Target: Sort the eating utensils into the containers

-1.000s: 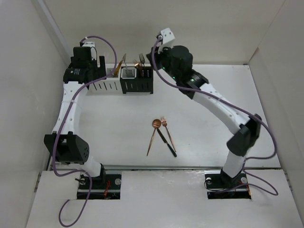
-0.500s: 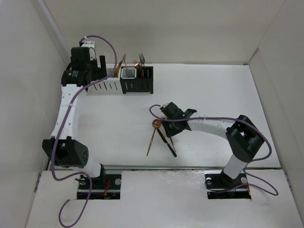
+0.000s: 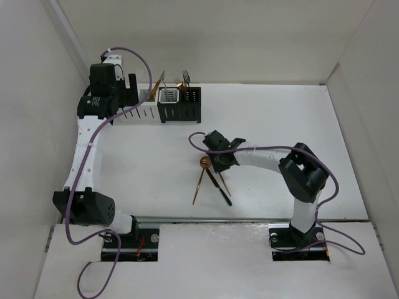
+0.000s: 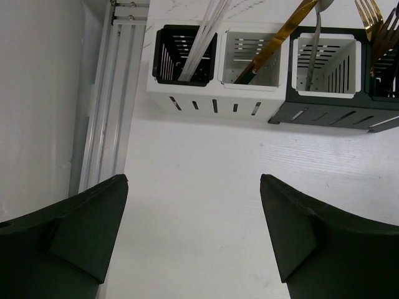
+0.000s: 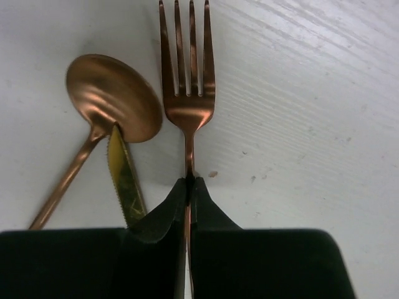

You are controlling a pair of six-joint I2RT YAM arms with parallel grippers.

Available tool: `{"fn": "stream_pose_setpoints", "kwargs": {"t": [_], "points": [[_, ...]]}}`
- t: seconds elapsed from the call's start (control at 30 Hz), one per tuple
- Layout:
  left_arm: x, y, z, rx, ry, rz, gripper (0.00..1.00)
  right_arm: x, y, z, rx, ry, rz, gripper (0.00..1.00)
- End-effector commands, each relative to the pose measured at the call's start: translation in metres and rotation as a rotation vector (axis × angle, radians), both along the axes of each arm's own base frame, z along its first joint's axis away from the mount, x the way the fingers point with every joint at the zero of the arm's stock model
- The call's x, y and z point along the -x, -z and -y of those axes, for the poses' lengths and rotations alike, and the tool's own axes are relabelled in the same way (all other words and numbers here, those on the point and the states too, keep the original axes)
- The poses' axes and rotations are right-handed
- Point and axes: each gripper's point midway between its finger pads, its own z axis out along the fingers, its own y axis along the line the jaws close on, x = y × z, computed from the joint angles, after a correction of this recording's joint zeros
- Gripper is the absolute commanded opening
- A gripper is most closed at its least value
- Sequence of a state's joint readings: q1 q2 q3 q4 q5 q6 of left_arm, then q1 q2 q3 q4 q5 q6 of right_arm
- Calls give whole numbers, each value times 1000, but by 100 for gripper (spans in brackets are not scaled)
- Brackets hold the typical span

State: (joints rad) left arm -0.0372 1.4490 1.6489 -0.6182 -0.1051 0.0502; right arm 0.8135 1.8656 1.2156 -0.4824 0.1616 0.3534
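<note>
Forks already stand in the dark end container, so the robot's right gripper will next lift the copper fork, carry it outward, tip it upright and lower it in there.
On the table lie three eating utensils side by side: a copper spoon, a gold-bladed knife with a dark handle, and a copper fork. My right gripper is down on the table, shut on the fork's thin neck just below the tines. The containers stand in a row at the back left. They hold pale chopsticks, a gold knife, a silver utensil and gold forks. My left gripper hangs open and empty above the row's left end.
The white side wall and a metal rail run close on the left of the containers. Purple cables loop off both arms. A back wall stands just behind the container row.
My right arm has swung from above the containers down to the utensils on the table, and its jaws have shut on the copper fork. The left arm has hardly moved.
</note>
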Motion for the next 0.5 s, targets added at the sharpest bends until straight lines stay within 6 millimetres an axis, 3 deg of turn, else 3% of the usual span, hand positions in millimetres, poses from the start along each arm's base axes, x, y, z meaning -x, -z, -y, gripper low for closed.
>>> {"fn": "stream_pose_setpoints", "kwargs": {"t": [0.0,0.1,0.17,0.3,0.33,0.4,0.43,0.47], "points": [[6,-17,-4,-16,-16,54,85,1,-2,27,141,66,17,0],[6,-17,-8,-16,-25,54,85,-25,-43,34,201,124,139,0],[4,-13,-8,-16,-25,45,85,-47,-84,38,233,145,256,0],[2,-10,-11,-17,-34,36,85,-100,-202,6,114,88,548,0],[0,-6,-15,-17,-43,27,85,-122,-247,-15,2,94,690,0],[-2,-2,-14,-13,-36,17,85,-140,-297,-28,-40,32,867,0],[-2,-2,-13,-13,-36,17,85,-152,-340,-43,-159,48,1016,0],[-4,1,-13,-13,-35,8,85,-163,-347,-48,-174,39,1070,0]]}}
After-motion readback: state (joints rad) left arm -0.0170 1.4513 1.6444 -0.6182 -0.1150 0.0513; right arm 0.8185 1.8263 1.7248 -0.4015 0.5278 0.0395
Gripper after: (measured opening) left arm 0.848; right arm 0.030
